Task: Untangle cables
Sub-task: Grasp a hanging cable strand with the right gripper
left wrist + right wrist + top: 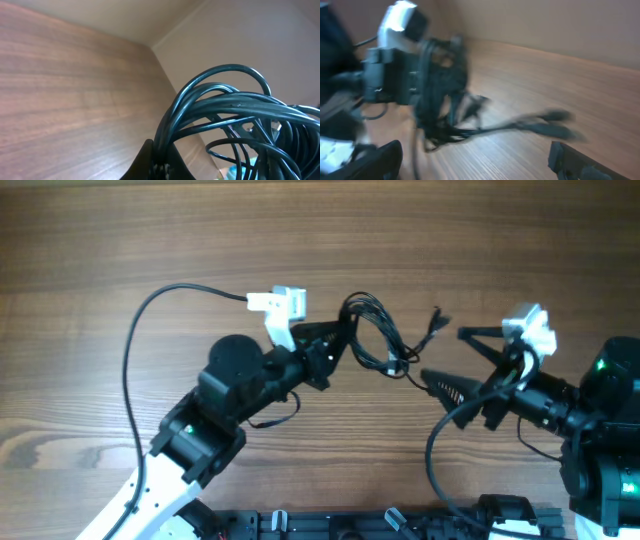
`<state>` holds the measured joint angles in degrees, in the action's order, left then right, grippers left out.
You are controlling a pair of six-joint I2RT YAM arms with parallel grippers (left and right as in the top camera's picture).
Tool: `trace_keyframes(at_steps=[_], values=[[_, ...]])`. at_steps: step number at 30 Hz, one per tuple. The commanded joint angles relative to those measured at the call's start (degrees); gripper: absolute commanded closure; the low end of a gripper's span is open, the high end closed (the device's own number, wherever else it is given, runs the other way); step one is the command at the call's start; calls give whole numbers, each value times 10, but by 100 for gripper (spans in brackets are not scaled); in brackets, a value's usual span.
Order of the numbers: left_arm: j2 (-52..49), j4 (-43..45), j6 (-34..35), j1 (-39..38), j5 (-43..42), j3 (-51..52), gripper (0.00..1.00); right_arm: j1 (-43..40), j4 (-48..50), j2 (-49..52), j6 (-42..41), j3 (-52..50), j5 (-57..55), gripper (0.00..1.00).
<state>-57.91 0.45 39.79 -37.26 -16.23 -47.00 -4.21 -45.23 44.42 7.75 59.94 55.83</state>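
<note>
As my right gripper stands open and empty beside the plug end, I will close it on a hanging strand next while my left gripper holds the cable bundle; it is too early for the left one to release it.
The cables point(375, 330) form a bundle of thin black loops lifted over the middle of the table. A plug end point(438, 320) sticks out to the right. My left gripper point(342, 338) is shut on the bundle's left side. In the left wrist view its jaws point(161, 162) pinch several strands, and the cables point(225, 105) loop up and to the right. My right gripper point(443, 355) stands open just right of the bundle, touching nothing. The right wrist view is blurred: the cables point(440, 85) hang ahead, loose plug ends point(550, 125) trail right, and the fingers point(375, 160) are wide apart.
A thick black robot cable point(135, 350) arcs from the left wrist camera point(280, 305) down the left arm. The right wrist camera point(528, 328) is white. The wooden table point(120, 240) fills the view; a black rail point(380, 525) runs along the front edge.
</note>
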Motion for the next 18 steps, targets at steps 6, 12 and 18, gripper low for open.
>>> trace_keyframes(at_steps=[6, 12, 18], values=[[-3, 13, 34, -8, -2, -10, 96, -1, -30, 0, 119, 13, 62, 46], [-3, 11, 33, -8, 15, -10, 96, -1, -31, 0, 135, 13, 77, 71], [-3, 11, 33, -22, 6, -10, 96, -1, -17, 0, 198, 13, 77, 70]])
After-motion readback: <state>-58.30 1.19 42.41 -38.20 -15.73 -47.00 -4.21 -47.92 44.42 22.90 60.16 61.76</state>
